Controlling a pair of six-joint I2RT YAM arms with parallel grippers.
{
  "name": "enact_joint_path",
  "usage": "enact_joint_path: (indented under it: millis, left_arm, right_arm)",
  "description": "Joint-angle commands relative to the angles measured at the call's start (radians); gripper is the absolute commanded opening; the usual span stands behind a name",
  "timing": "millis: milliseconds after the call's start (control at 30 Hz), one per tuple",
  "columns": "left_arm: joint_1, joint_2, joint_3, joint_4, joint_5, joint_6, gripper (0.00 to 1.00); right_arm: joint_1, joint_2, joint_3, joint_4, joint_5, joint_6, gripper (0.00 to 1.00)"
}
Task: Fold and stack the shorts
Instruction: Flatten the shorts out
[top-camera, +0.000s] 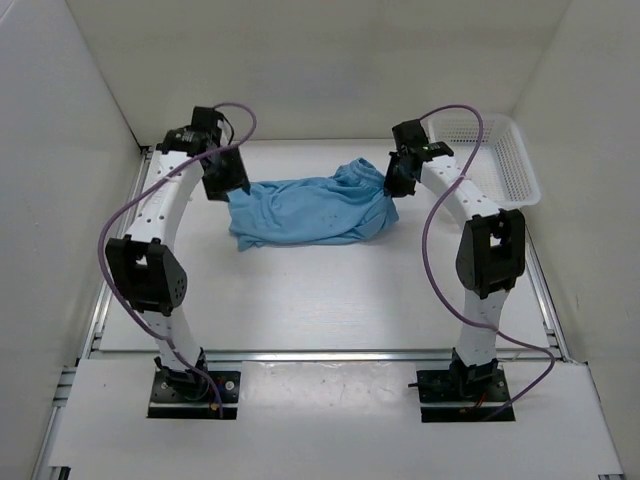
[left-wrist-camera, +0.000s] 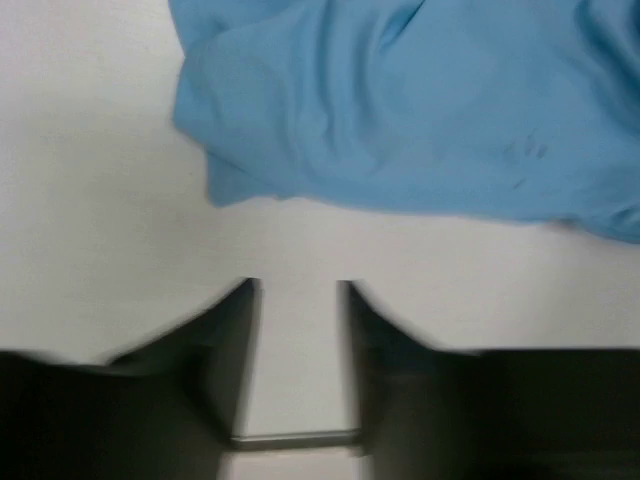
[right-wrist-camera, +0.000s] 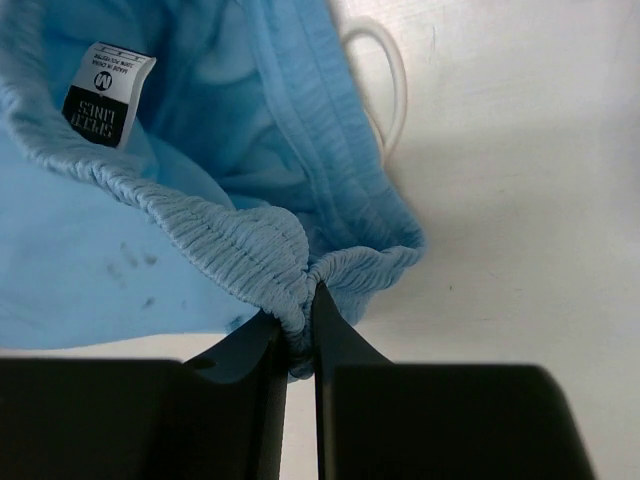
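Observation:
My right gripper moves back with the shorts' waistband next and releases it on the bare tabletop, since that clear place lies back toward the base from the gripper.
The light blue shorts (top-camera: 305, 210) lie bunched across the back middle of the table. My right gripper (top-camera: 396, 186) is shut on the gathered elastic waistband (right-wrist-camera: 262, 250) at the shorts' right end. A black and white label (right-wrist-camera: 108, 96) and a loop of white drawstring (right-wrist-camera: 385, 75) show there. My left gripper (top-camera: 238, 190) is open and empty at the shorts' left end. In the left wrist view the fingers (left-wrist-camera: 232, 340) stand apart over bare table just short of the fabric's edge (left-wrist-camera: 400, 110).
A white plastic mesh basket (top-camera: 492, 155) stands at the back right corner, beside the right arm. White walls close the table on the left, back and right. A metal rail runs along the table's near edge.

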Motion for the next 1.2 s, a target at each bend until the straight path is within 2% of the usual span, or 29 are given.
enact_joint_path:
  millis: [0,33,67,133,200,300,333,400,433,533,700,733,900,967,1000,1033,1167]
  left_arm:
    - [-0.020,-0.273,-0.267,0.045,0.000,-0.024,0.38]
    - [-0.020,-0.306,-0.338,0.065,0.000,-0.035,0.19]
    - [-0.020,-0.337,-0.404,0.084,0.011,-0.047,0.10]
    - [-0.020,-0.399,-0.574,0.156,0.072,-0.079,0.10]
    - [-0.029,-0.410,-0.651,0.193,0.085,-0.102,0.10]
    - [-0.030,-0.330,-0.709,0.240,0.096,-0.126,0.31]
    - [-0.020,-0.302,-0.718,0.255,0.109,-0.126,0.41]
    - [-0.020,-0.209,-0.689,0.298,0.109,-0.115,0.73]
    - [-0.020,-0.174,-0.667,0.299,0.088,-0.106,0.80]
    - [-0.011,-0.068,-0.546,0.299,0.021,-0.072,0.83]
    - [0.000,0.086,-0.436,0.289,-0.065,-0.072,0.66]
    - [0.000,0.095,-0.436,0.289,-0.078,-0.072,0.59]
    - [0.018,0.184,-0.362,0.270,-0.089,-0.073,0.46]
    - [0.018,0.204,-0.342,0.254,-0.089,-0.063,0.33]
    - [0.018,0.213,-0.342,0.245,-0.089,-0.063,0.19]
    - [0.018,0.213,-0.328,0.236,-0.089,-0.063,0.10]
    - [0.027,0.166,-0.319,0.216,-0.127,-0.053,0.10]
  right_arm:
    - [-0.011,-0.019,0.002,-0.024,-0.026,-0.009,0.00]
    - [-0.011,-0.019,-0.014,-0.024,-0.035,-0.009,0.00]
    - [-0.011,-0.030,-0.027,-0.024,-0.035,-0.009,0.00]
    - [-0.011,-0.040,-0.028,-0.024,-0.035,-0.009,0.00]
    - [-0.011,-0.059,-0.037,-0.024,-0.035,-0.009,0.00]
    - [-0.011,-0.069,-0.055,-0.024,-0.044,-0.009,0.00]
    - [-0.011,-0.080,-0.066,-0.024,-0.044,-0.009,0.00]
    - [-0.011,-0.080,-0.078,-0.015,-0.053,-0.009,0.00]
    - [-0.011,-0.091,-0.089,-0.015,-0.065,-0.020,0.00]
    - [-0.011,-0.115,-0.110,-0.015,-0.066,-0.020,0.00]
    - [-0.011,-0.137,-0.132,-0.015,-0.066,-0.029,0.00]
    - [-0.011,-0.137,-0.132,-0.015,-0.066,-0.029,0.00]
    - [-0.020,-0.148,-0.141,-0.015,-0.066,-0.038,0.00]
    - [-0.020,-0.148,-0.141,-0.015,-0.066,-0.039,0.00]
    - [-0.020,-0.148,-0.141,-0.015,-0.066,-0.039,0.00]
    - [-0.020,-0.157,-0.150,-0.015,-0.066,-0.039,0.00]
    - [-0.039,-0.157,-0.138,-0.015,-0.066,-0.039,0.00]
